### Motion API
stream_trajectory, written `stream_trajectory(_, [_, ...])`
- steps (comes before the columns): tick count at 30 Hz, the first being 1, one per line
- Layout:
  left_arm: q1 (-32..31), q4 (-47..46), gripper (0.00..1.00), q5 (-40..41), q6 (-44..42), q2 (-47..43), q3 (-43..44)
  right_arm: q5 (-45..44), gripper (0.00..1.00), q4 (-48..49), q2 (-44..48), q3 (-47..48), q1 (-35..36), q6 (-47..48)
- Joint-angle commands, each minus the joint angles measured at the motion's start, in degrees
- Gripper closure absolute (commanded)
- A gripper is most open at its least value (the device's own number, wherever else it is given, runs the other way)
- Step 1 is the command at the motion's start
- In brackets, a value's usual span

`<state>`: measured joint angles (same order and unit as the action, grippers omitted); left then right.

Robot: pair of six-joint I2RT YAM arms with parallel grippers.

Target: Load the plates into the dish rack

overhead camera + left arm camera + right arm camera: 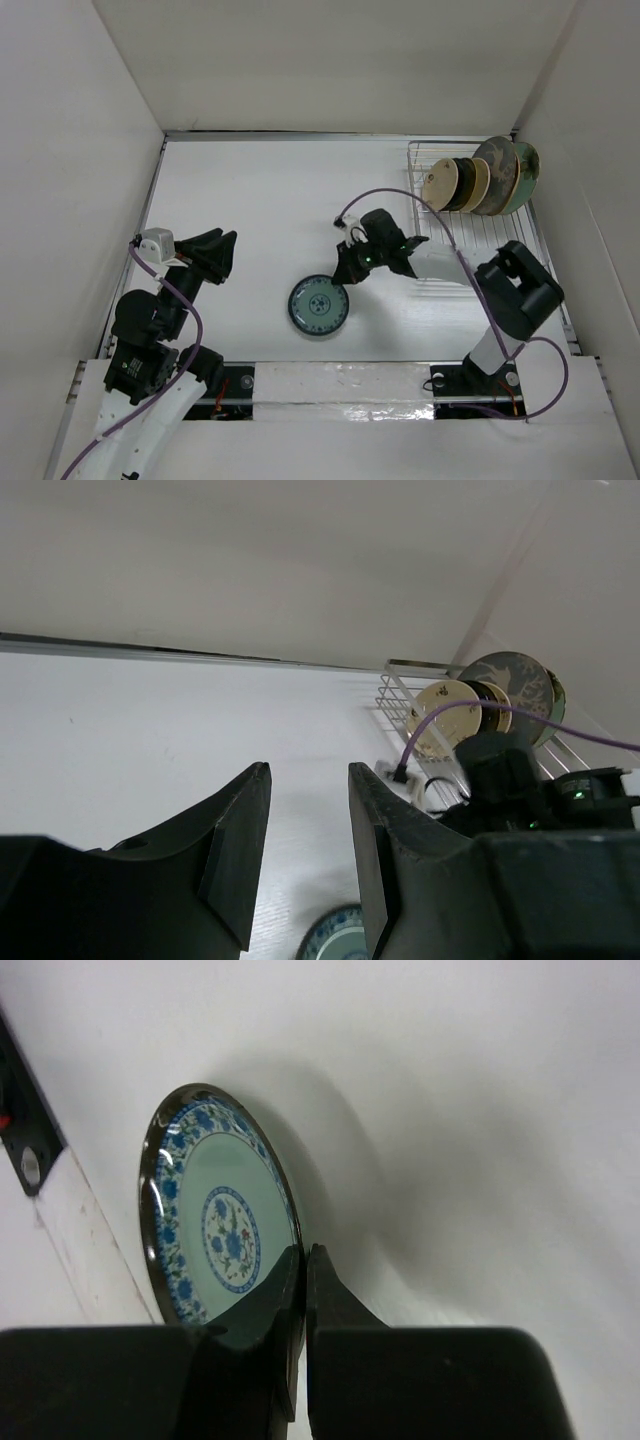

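The plate goes up and outward to the dish rack (440, 225) in my right gripper next, then turns and lowers beside the cream plate, where wires stand empty.
A blue-green patterned plate (318, 306) lies on the white table near the front middle. My right gripper (347, 278) is at its right rim, and in the right wrist view its two fingers (285, 1290) pinch the plate's rim (222, 1222), shut on it. The dish rack (440, 225) stands at the back right with several plates (480, 180) upright in it. My left gripper (222, 248) hovers at the left of the table, well away from the plate, its jaws apart with nothing between them (305, 810).
White walls close in the table on the left, back and right. The right arm's purple cable (400, 200) loops over the rack's near end. A strip with mounting holes (25, 1140) runs along the table's front edge beside the plate.
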<state>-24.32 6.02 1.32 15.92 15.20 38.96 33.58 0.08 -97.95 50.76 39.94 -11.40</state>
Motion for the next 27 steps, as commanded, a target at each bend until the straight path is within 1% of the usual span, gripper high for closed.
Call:
stream_trajectory(1, [0.1,-2.1,0.66,-0.4,0.0,-0.4,0.0,-9.5,1.0,7.4,10.0,2.8,-3.4,-4.0])
stream_trajectory(2, [0.1,-2.1,0.66,-0.4,0.0,-0.4,0.0,-13.2,1.0,8.0,12.3,3.1,-4.3,-4.5])
stream_trajectory(3, [0.1,-2.2,0.66,-0.4,0.0,-0.5,-0.1,-17.6,1.0,8.5,17.0,3.2,-5.3,-5.1])
stream_trajectory(4, [0.1,-2.1,0.66,-0.5,0.1,-0.5,-0.1,-26.4,1.0,9.1,19.4,3.0,-7.8,-6.2])
stream_trajectory(6, [0.1,-2.2,0.66,-0.7,0.1,-0.7,-0.1,-36.4,1.0,9.8,23.4,3.1,-10.6,-7.4])
stream_trajectory(7, [0.1,-2.2,0.66,-0.9,0.1,-0.8,0.0,-45.6,1.0,9.7,26.8,3.5,-12.8,-7.6])
stream_trajectory(9, [0.1,-2.2,0.66,-1.0,0.1,-0.8,-0.1,-55.6,1.0,11.2,29.2,3.8,-14.1,-5.9])
stream_trajectory(10, [0.1,-2.2,0.66,-1.0,0.1,-0.9,-0.1,-65.4,1.0,11.5,29.7,4.7,-14.6,-3.6])
stream_trajectory(12, [0.1,-2.3,0.66,-1.0,0.2,-0.9,0.0,-73.6,1.0,15.3,29.8,5.0,-15.9,0.4])
stream_trajectory(13, [0.1,-2.4,0.66,-1.0,0.2,-1.0,-0.1,-79.3,1.0,17.0,29.3,5.3,-16.4,4.2])
stream_trajectory(15, [0.1,-2.3,0.66,-1.0,0.1,-1.0,-0.1,-83.7,1.0,21.3,26.4,7.0,-18.0,8.6])
stream_trajectory(16, [0.1,-2.3,0.66,-1.0,0.1,-1.0,-0.1,-86.9,1.0,23.3,25.1,7.3,-18.5,13.9])
stream_trajectory(18, [0.1,-2.3,0.66,-1.0,0.2,-1.0,-0.1,-88.5,1.0,24.7,21.3,9.6,-19.7,16.5])
stream_trajectory(19, [0.1,-2.3,0.66,-1.0,0.1,-1.0,-0.1,-89.6,1.0,26.0,20.3,9.5,-19.7,19.3])
stream_trajectory(21, [0.1,-2.3,0.66,-1.0,0.2,-0.9,-0.1,-91.1,1.0,28.1,16.9,9.9,-20.3,20.5])
stream_trajectory(22, [0.1,-2.4,0.66,-1.0,0.1,-0.9,-0.1,-93.7,1.0,29.1,16.0,9.5,-20.3,23.1])
stream_trajectory(23, [0.1,-2.4,0.66,-1.0,0.1,-0.8,-0.2,-94.7,1.0,32.7,15.1,9.0,-20.9,24.4])
stream_trajectory(26, [0.1,-2.5,0.66,-1.0,0.1,-0.1,-0.1,-94.8,1.0,33.0,12.7,9.0,-21.4,24.8])
stream_trajectory(27, [0.1,-2.6,0.66,-2.7,0.2,0.4,-0.1,-94.4,1.0,33.2,12.3,9.2,-21.4,24.8])
